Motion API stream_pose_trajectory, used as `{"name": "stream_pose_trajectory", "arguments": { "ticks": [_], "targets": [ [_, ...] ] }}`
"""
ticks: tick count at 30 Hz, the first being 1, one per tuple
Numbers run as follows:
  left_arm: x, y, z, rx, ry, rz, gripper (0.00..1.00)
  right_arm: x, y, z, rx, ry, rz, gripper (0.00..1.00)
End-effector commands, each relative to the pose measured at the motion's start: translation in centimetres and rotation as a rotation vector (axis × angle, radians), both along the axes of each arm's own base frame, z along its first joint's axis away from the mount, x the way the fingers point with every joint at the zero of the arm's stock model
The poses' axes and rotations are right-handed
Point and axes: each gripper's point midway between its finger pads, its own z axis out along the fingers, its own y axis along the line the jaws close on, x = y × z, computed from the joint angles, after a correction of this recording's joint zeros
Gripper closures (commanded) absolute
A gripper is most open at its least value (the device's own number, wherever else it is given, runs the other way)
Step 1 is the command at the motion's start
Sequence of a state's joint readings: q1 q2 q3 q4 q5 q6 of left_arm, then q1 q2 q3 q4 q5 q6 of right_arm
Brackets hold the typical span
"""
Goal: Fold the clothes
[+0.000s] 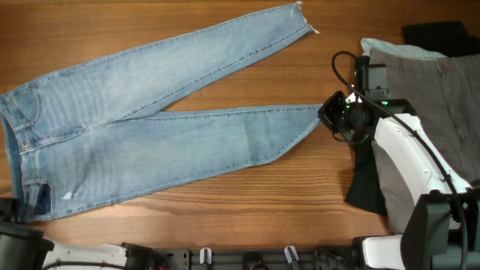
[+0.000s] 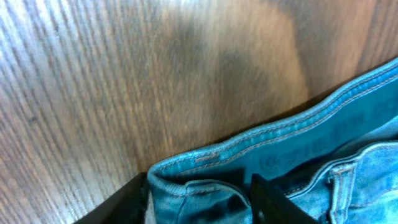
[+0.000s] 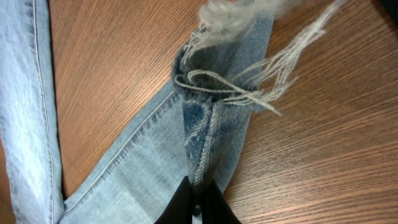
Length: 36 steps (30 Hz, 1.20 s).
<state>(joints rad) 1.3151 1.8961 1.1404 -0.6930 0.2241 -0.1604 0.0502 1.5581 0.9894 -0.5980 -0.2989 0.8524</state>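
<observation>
The lower leg lies spread apart from the upper one, so the robot's right gripper needs to lift next and swing outward onto the upper leg's frayed hem [image 1: 301, 18] to release.
The light-blue denim jeans [image 1: 150, 127] lie flat on the wooden table, waist at the left, both legs running right. My right gripper [image 1: 328, 114] is shut on the frayed hem of the lower leg; in the right wrist view the fingers [image 3: 198, 194] pinch a fold of denim [image 3: 149, 162] just behind the loose threads. My left gripper [image 1: 34, 201] is at the waist's near corner; in the left wrist view its fingers [image 2: 199, 202] are still closing on the bunched waistband [image 2: 298, 143]. Grey-khaki trousers [image 1: 442, 97] and a black garment [image 1: 435, 34] lie at the right.
The upper leg's frayed hem [image 1: 300, 19] reaches the far edge of the table. More black cloth [image 1: 367, 187] lies under my right arm, beside the khaki pile. The arm bases stand along the near edge.
</observation>
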Motion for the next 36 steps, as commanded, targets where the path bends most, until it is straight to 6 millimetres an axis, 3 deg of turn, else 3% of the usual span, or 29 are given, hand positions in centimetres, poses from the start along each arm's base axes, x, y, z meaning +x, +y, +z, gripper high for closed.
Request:
{"name": "stream_pose_trajectory", "arguments": {
  "ticks": [1, 6, 8, 11, 15, 16, 22, 27, 29, 31, 36],
  "targets": [
    [-1.1, -2.8, -2.5, -0.112, 0.045, 0.0, 0.68, 0.3, 0.2, 0.1, 0.02, 0.004, -0.01, 0.96],
    [-1.0, -2.3, -2.5, -0.095, 0.041, 0.0, 0.96, 0.3, 0.2, 0.1, 0.019, 0.003, -0.009, 0.96],
    [-1.0, -2.4, -2.2, -0.103, 0.042, 0.0, 0.96, 0.1, 0.1, 0.1, 0.019, 0.01, -0.01, 0.96],
    [-0.8, -1.8, -0.1, -0.104, 0.04, 0.038, 0.96, -0.2, -0.4, 1.3, -0.011, 0.03, -0.018, 0.96],
    [-0.2, 0.7, 5.3, -0.056, 0.021, 0.092, 0.96, 1.0, -2.3, 6.2, -0.144, -0.031, -0.007, 0.96],
    [0.1, 1.8, 8.2, -0.023, 0.009, 0.109, 0.96, 2.3, -2.5, 9.4, -0.172, -0.101, 0.033, 0.96],
    [-1.0, 4.4, 15.4, 0.124, 0.068, 0.13, 0.96, 4.6, -3.7, 17.2, -0.179, -0.254, 0.001, 0.96],
    [-0.5, 5.2, 17.2, 0.176, 0.052, 0.127, 0.96, 7.1, -3.5, 21.2, -0.122, -0.384, -0.064, 0.96],
    [0.6, 5.0, 17.3, 0.18, 0.049, 0.098, 0.96, 9.1, -2.9, 21.9, -0.073, -0.445, -0.076, 0.96],
    [1.6, 4.7, 17.3, 0.184, 0.045, 0.072, 0.96, 10.3, -2.5, 21.0, -0.043, -0.436, -0.1, 0.96],
    [5.3, 4.1, 17.6, 0.225, 0.028, -0.018, 0.96, 14.8, 0.2, 16.3, 0.006, -0.416, -0.035, 0.96]
  ]
}}
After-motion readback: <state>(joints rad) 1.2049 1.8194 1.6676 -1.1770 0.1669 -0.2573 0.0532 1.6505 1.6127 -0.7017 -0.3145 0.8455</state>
